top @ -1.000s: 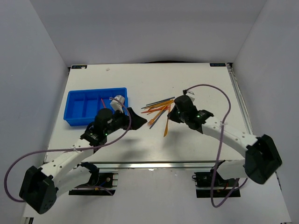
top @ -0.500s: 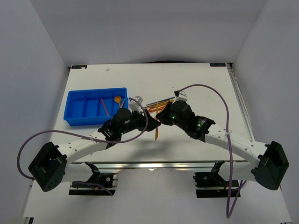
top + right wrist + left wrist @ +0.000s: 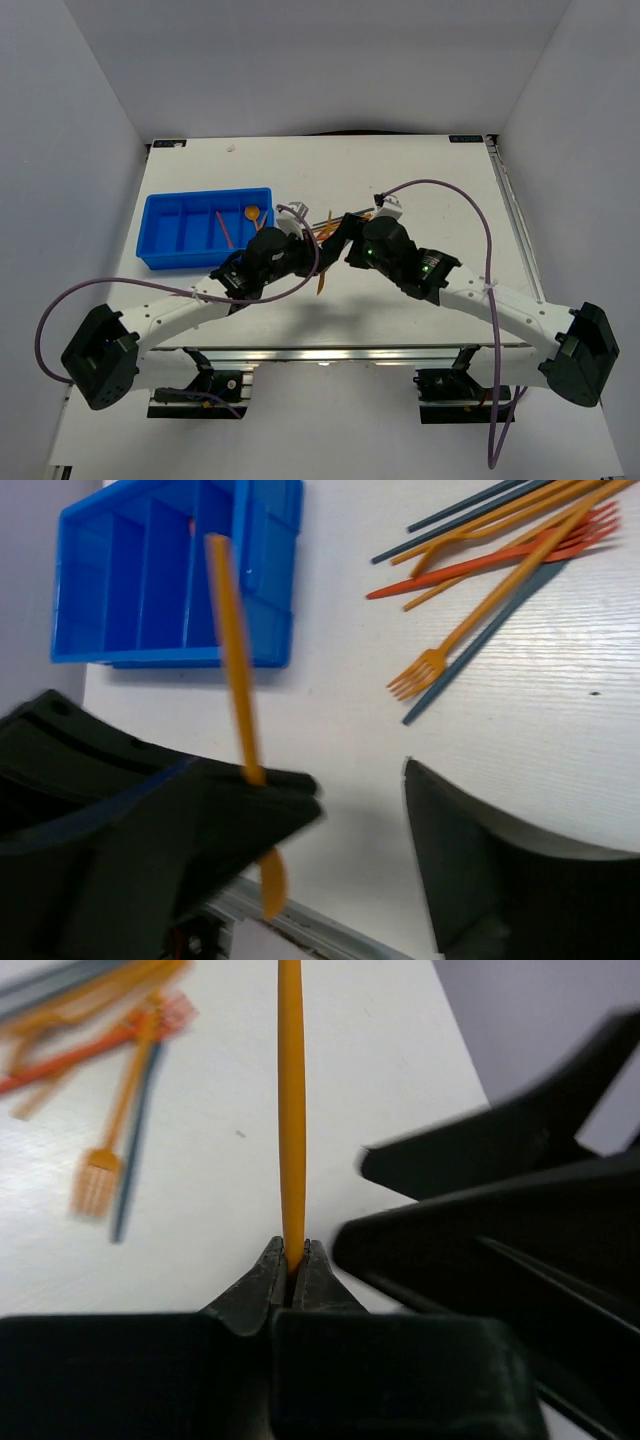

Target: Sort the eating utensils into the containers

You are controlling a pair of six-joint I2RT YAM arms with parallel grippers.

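Observation:
A similarly slim piece lies in the red utensil's tray section, so my left gripper should swing left in the top view over that section next, then down.
My left gripper is shut near the middle of a thin orange utensil, which lies crosswise through the jaws. In the top view this utensil hangs between my left gripper and my right gripper. The right gripper stands open with nothing held; the orange utensil crosses just past its left finger, rounded end low. The blue tray lies at the left, with a red utensil and an orange spoon in it. More utensils lie piled behind the grippers.
The loose pile holds an orange fork, a red fork and dark sticks on the white table. The tray sits near the table's left side. Purple cables loop over both arms. The table's front edge runs well in front of the grippers.
Both arms came together at mid-table. The right gripper, which carried the orange utensil, has opened and let go. The left gripper has shut on that utensil.

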